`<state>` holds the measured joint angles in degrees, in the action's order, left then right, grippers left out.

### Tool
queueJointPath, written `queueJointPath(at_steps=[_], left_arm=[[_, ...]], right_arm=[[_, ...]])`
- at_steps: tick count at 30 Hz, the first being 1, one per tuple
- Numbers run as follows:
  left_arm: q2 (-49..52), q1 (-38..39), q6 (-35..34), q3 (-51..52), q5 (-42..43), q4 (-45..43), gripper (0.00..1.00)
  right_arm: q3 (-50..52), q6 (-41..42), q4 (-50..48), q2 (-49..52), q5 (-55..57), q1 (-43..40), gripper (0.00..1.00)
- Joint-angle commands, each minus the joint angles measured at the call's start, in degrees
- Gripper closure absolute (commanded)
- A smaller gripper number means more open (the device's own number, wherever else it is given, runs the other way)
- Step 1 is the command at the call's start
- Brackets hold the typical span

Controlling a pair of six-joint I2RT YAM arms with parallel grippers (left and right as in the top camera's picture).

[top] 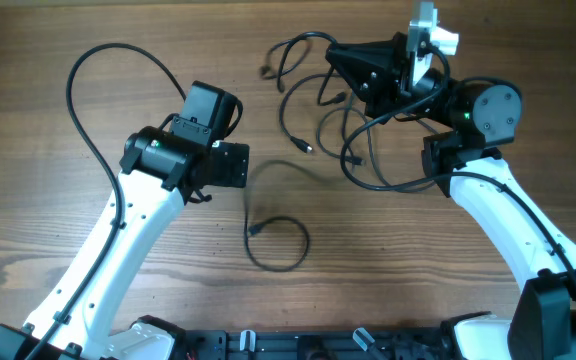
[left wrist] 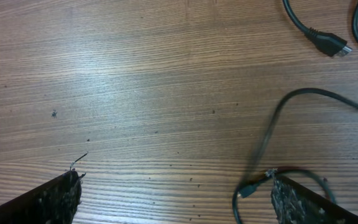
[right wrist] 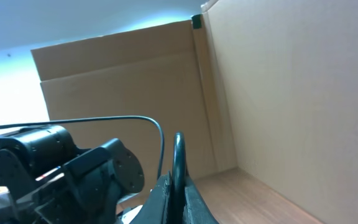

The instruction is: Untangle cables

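The piece of black cable swings toward the right in the overhead view and down to bare wood past the tangle next. My right gripper then releases it clear of other cables.
The cables [top: 340, 120] lie bunched in a loose black tangle at the back right of the wooden table [top: 448, 270], with small plug ends pointing mostly right. One separate cable [top: 280, 248] curls in a loop at mid-table. My right gripper [top: 336, 56] is raised over the tangle and tilted. In the right wrist view its fingers [right wrist: 166, 196] are shut on a black cable strand [right wrist: 178, 155]. My left gripper [top: 236, 166] stands left of the tangle. It hangs wide open [left wrist: 176, 183] over bare wood and holds nothing. A thin cable end [left wrist: 248, 190] lies by its right finger [left wrist: 291, 202].
A thicker plug [left wrist: 332, 45] lies at the top right of the left wrist view. Cardboard walls [right wrist: 278, 87] stand around the table's far side. The left arm's own thick cable [top: 86, 95] arcs over the table's left part. The arm bases [top: 298, 345] line the front edge.
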<state>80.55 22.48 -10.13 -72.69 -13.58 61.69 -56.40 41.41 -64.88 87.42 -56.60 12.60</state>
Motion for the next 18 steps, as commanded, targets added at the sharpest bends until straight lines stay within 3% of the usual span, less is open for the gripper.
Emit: queueJointPath(at_steps=[1, 13, 18], left_arm=[[-0.8, -0.2, 0.7, 0.0, 0.1, 0.0, 0.0], [-0.8, -0.2, 0.7, 0.0, 0.1, 0.0, 0.0], [-0.8, -0.2, 0.7, 0.0, 0.1, 0.0, 0.0]], right_arm=[[-0.7, -0.3, 0.6, -1.0, -2.7, 0.3, 0.96], [-0.8, -1.4, 1.8, -1.0, 1.5, -1.0, 0.96], [-1.4, -0.7, 11.2, -1.1, 1.5, -3.7, 0.96]])
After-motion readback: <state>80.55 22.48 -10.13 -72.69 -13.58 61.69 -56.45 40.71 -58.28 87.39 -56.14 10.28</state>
